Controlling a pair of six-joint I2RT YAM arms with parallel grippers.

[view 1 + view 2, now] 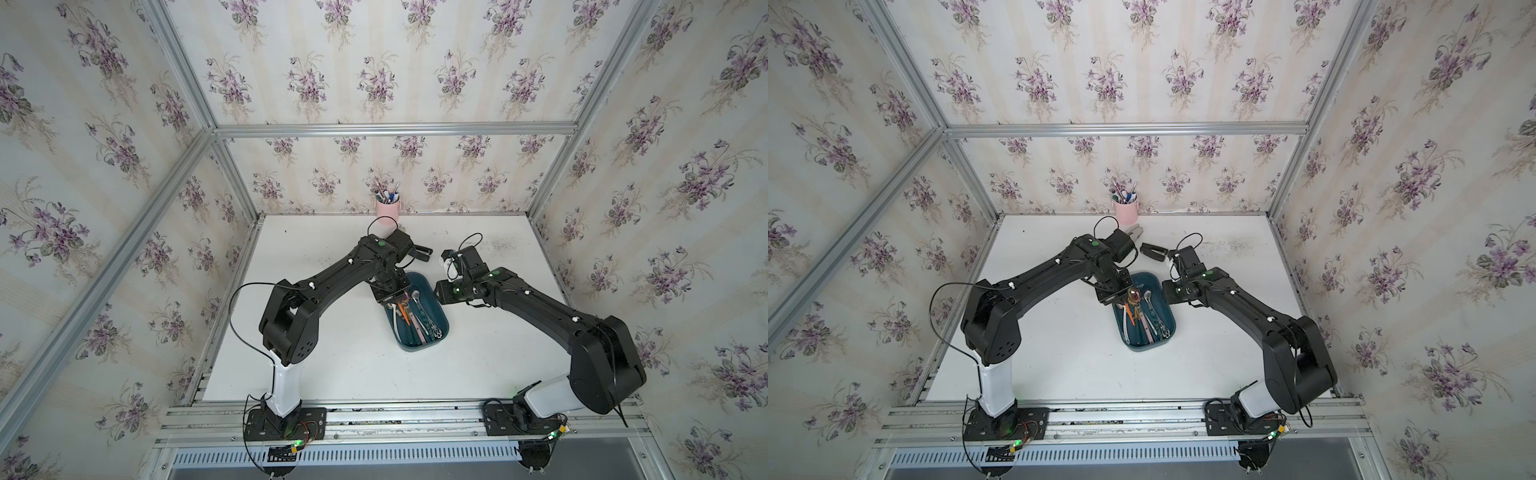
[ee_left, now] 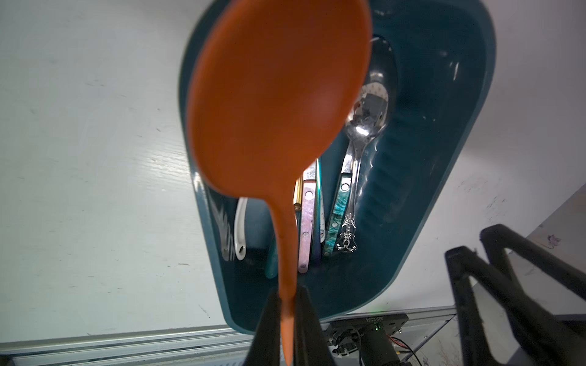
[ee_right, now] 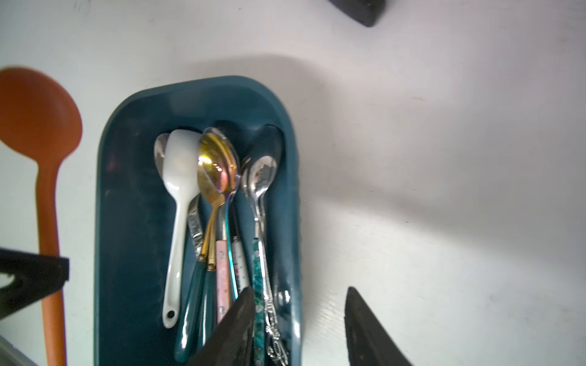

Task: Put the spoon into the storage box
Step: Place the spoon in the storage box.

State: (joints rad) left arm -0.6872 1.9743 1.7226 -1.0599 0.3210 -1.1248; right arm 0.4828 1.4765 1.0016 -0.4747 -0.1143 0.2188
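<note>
The orange spoon is still hanging above the cutlery handles. My left gripper needs to lower the spoon down into the storage box onto the handles next and release it there.
My left gripper is shut on the thin handle end of an orange spoon. It holds the spoon in the air over the dark teal storage box. In both top views the gripper hangs over the box's far left end, and the orange handle shows below it. My right gripper is open and holds nothing. It straddles the box's long right wall, one finger over the cutlery handles and the other over the table. The right wrist view shows the orange spoon beside the box.
Several spoons lie in the box, among them a white one, a gold iridescent one and a silver one. A pink pen cup stands at the back wall. A small black object lies on the white table behind the box.
</note>
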